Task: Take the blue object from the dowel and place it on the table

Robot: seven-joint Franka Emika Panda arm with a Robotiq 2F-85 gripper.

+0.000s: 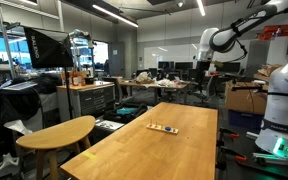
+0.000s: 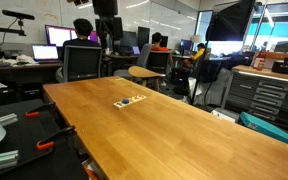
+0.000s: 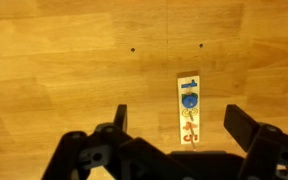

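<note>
My gripper moves down and outward next until its open fingers straddle the blue object [image 3: 190, 101], since that sits on the tan strip [image 3: 182, 120] far below and outward.
A narrow tan strip [image 3: 182, 120] lies flat on the long light-wood table [image 3: 54, 70]. In the wrist view a small round blue object [image 3: 189, 99] sits on the strip, with orange marks below it. My gripper [image 3: 180, 125] is open and empty, high above the strip, with one finger on each side of it. In both exterior views the strip [image 1: 163, 127] [image 2: 130, 101] lies mid-table and the gripper [image 1: 205, 62] [image 2: 107, 40] hangs well above it. The blue object shows as a speck [image 2: 134, 99] in an exterior view.
A smaller rounded wooden table [image 1: 59, 132] [image 2: 144, 72] stands beside the long table [image 1: 154, 150] [image 2: 174, 130]. Office chairs, desks with monitors and seated people [image 2: 81, 32] are behind. A white robot base [image 1: 284, 100] stands at the table's long side.
</note>
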